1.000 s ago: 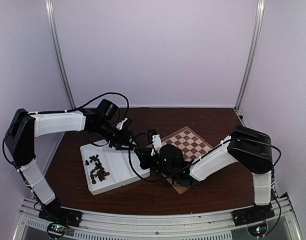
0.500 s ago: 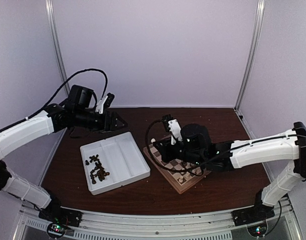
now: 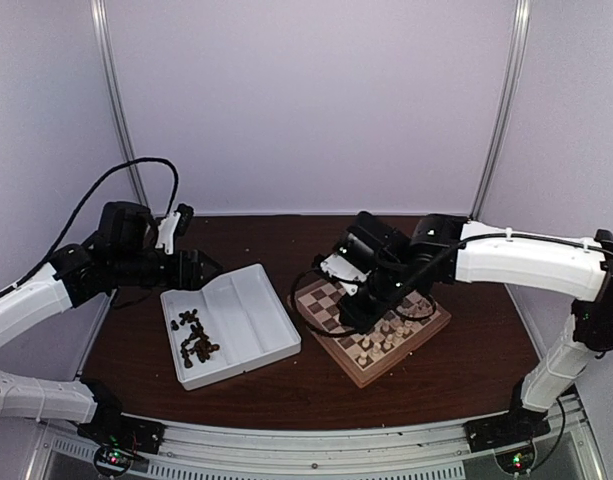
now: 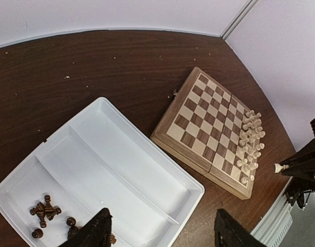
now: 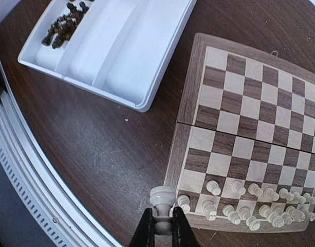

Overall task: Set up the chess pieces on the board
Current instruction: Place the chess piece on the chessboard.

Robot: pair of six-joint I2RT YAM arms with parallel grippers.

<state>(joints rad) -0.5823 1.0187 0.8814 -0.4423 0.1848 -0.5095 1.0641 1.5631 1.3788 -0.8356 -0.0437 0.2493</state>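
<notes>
The front row's end stands bare. My right gripper moves down onto the empty pale square (image 3: pixel 352 350) (image 5: pixel 192 180) before the corner piece next and releases the cream-white piece.
The board (image 3: pixel 321 300) lies right of centre; it also shows in the left wrist view (image 4: pixel 214 118) and the right wrist view (image 5: pixel 249 103). Several cream-white pieces (image 5: pixel 249 198) stand in two rows along its near edge (image 3: pixel 386 335) (image 4: pixel 251 139). Dark brown pieces (image 3: pixel 193 338) lie heaped in the tray's left compartment (image 4: pixel 44 210) (image 5: pixel 65 23). My right gripper (image 5: pixel 163 226) is shut on a cream-white piece (image 5: pixel 162 198), held above the board's near left corner (image 3: pixel 358 318). My left gripper (image 4: pixel 165 226) is open and empty, above the tray's near side (image 3: pixel 201 265).
A white three-compartment tray (image 3: pixel 246 300) sits left of the board, its right compartment empty (image 4: pixel 121 170) (image 5: pixel 126 56). The brown table (image 3: pixel 436 385) ends at a metal rail along the near edge. Walls close in the back and sides.
My left arm has drawn back from the tray to the left. My right arm has swung from the tray's edge to over the board's near side, holding the white piece.
</notes>
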